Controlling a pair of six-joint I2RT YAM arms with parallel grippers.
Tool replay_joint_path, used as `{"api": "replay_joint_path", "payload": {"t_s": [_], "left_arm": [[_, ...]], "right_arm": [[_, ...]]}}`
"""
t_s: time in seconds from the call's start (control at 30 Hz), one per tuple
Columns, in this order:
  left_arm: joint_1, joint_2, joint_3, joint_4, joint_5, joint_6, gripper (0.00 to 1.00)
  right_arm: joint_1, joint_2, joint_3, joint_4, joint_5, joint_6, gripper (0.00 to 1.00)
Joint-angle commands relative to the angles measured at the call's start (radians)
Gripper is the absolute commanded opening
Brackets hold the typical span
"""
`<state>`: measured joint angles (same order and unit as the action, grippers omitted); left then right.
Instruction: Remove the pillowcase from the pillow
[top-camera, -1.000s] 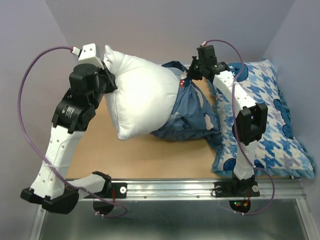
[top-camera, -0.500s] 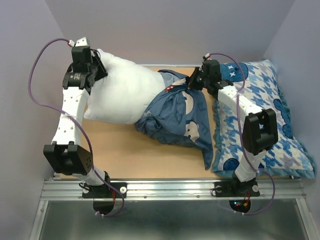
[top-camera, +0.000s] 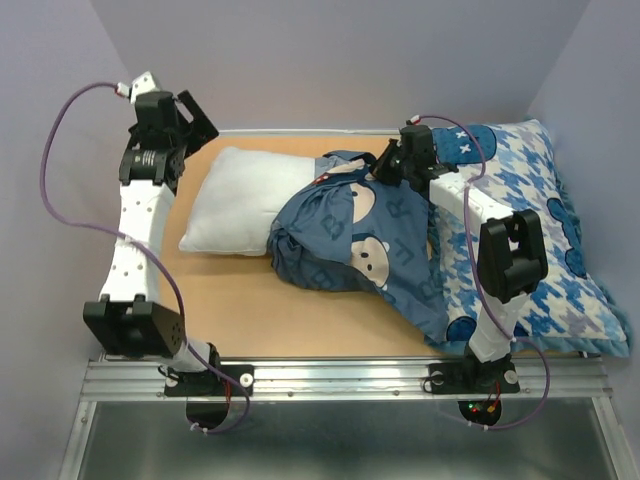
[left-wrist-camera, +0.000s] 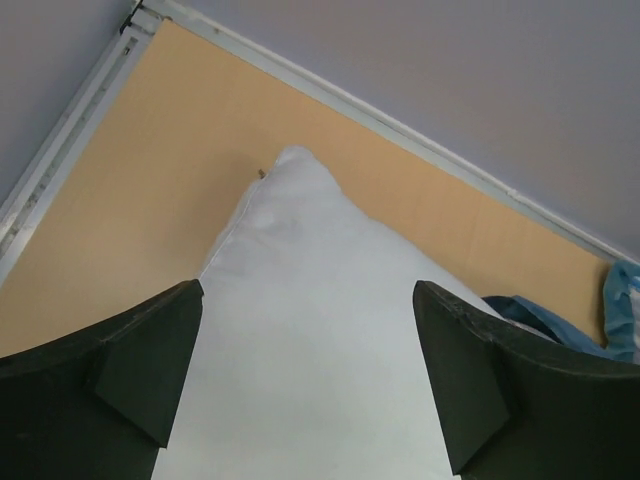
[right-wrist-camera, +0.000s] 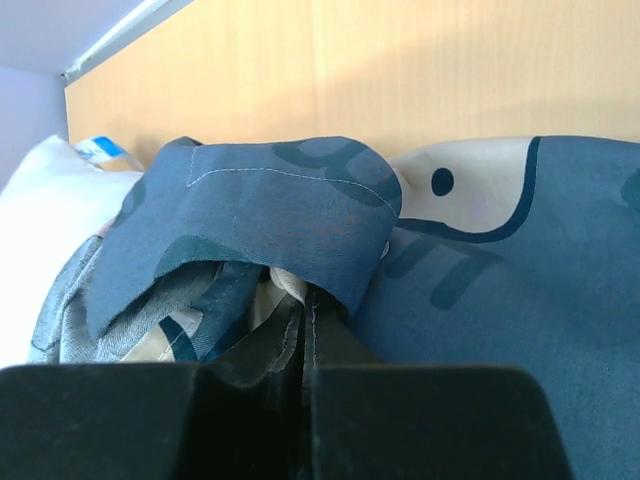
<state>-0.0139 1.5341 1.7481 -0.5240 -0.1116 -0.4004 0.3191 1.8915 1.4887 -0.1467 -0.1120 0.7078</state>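
Observation:
My right gripper moves slightly toward the white pillow next, then opens to release the fold of pillowcase low over the table.
The white pillow (top-camera: 240, 198) lies flat on the wooden table (top-camera: 250, 300), its right end still inside the bunched slate-blue pillowcase (top-camera: 350, 240) with monkey faces. My left gripper (top-camera: 197, 122) hovers open just beyond the pillow's far left corner. In the left wrist view the pillow (left-wrist-camera: 310, 330) shows between the spread fingers (left-wrist-camera: 130, 370), untouched. My right gripper (top-camera: 385, 165) is shut on the pillowcase's far edge. The right wrist view shows the hem of the pillowcase (right-wrist-camera: 270, 210) pinched between the fingertips (right-wrist-camera: 340, 345), and the pillow (right-wrist-camera: 40, 230) is at the left.
A blue-and-white houndstooth pillow (top-camera: 540, 230) fills the table's right side under the right arm. A metal rail (top-camera: 350, 378) runs along the near edge. Grey walls close in at the left, back and right.
My left gripper has opened and let go of the pillow, which dropped flat onto the table. The right gripper has kept hold of the pillowcase, which has settled lower.

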Motion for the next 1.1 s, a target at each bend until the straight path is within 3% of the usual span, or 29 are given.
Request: {"api": "replay_joint_path", "payload": {"t_s": [0.0, 0.1, 0.17, 0.37, 0.53, 0.8, 0.9, 0.97, 1.07], "left_arm": [[-0.034, -0.198, -0.230, -0.001, -0.105, -0.208, 0.98], [-0.064, -0.401, -0.515, 0.103, -0.051, -0.383, 0.99], [-0.113, -0.452, -0.647, 0.125, -0.042, -0.481, 0.99], [-0.173, -0.585, -0.818, 0.206, -0.051, -0.606, 0.99], [-0.224, -0.549, -0.872, 0.206, -0.102, -0.670, 0.99], [-0.227, -0.335, -0.881, 0.549, 0.061, -0.557, 0.99], [-0.228, -0.257, -0.912, 0.648, 0.061, -0.551, 0.98], [-0.227, -0.232, -0.921, 0.689, 0.070, -0.526, 0.92], [-0.227, -0.200, -0.924, 0.706, 0.069, -0.520, 0.43]], "right_arm": [[-0.008, 0.009, -0.042, 0.022, 0.046, 0.030, 0.01], [-0.008, 0.004, -0.042, 0.032, 0.046, 0.035, 0.01], [-0.008, 0.001, -0.041, 0.038, 0.035, 0.033, 0.00], [-0.008, -0.005, -0.033, 0.038, 0.020, 0.009, 0.01], [-0.006, 0.004, -0.030, 0.038, 0.012, -0.004, 0.01], [0.026, 0.030, 0.002, 0.030, -0.011, -0.059, 0.01], [0.047, 0.058, 0.031, -0.001, -0.031, -0.093, 0.01], [0.060, 0.067, 0.047, -0.023, -0.044, -0.128, 0.01], [0.089, 0.086, 0.084, -0.063, -0.041, -0.174, 0.10]]}}
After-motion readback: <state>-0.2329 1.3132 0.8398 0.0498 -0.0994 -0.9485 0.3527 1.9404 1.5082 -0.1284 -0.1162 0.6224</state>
